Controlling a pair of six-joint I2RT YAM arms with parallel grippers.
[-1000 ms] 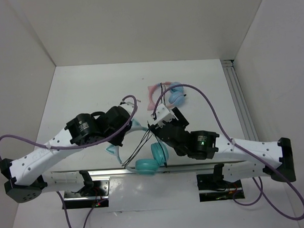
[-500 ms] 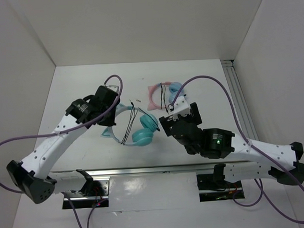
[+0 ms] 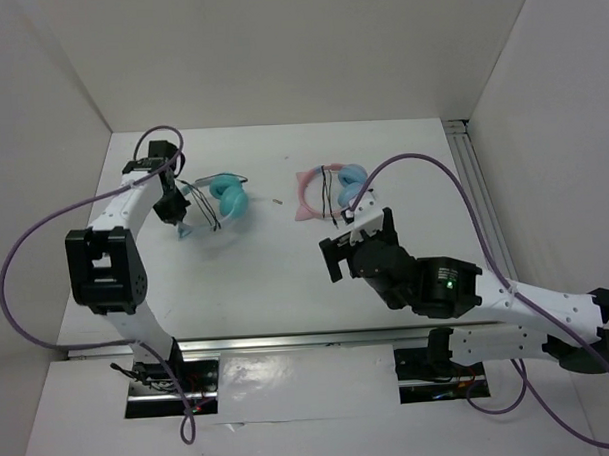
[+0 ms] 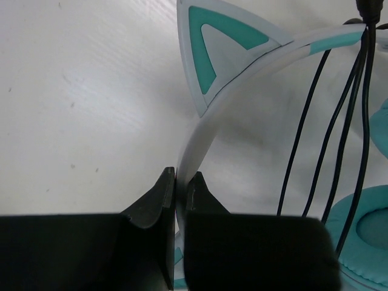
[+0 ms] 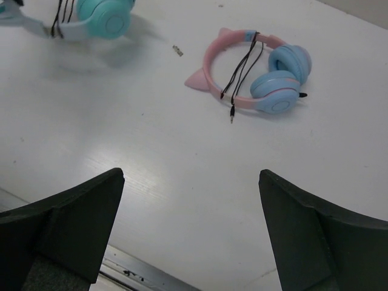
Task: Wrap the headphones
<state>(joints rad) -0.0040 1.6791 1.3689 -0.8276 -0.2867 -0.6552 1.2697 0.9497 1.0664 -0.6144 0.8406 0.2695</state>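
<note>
I need to move my left gripper outward and down first to set the headphones on the table's far corner, as the cord lies looped across the headband (image 4: pixel 206 121).
The headphones (image 3: pixel 226 197), with teal ear cups, a pale headband with cat ears and a thin black cord looped several times across the band, are at the far left of the table. My left gripper (image 3: pixel 175 210) is shut on the headband (image 4: pixel 206 121) just below a cat ear (image 4: pixel 212 48). The cord (image 4: pixel 315 139) and one ear cup (image 4: pixel 364 236) show to the right of it. My right gripper (image 3: pixel 347 249) is open and empty above the table's middle. In the right wrist view it (image 5: pixel 189 176) is far from the headphones (image 5: pixel 106 15).
A second pair with a pink band and light blue ear cups (image 3: pixel 335 188) lies at the back centre, its black cord wrapped on the band; it also shows in the right wrist view (image 5: pixel 267 79). A small loose bit (image 3: pixel 276 201) lies between the two pairs. White walls enclose the table.
My left arm has carried the headphones from the near middle of the table to the far left. My right gripper is now far from them and hangs open.
</note>
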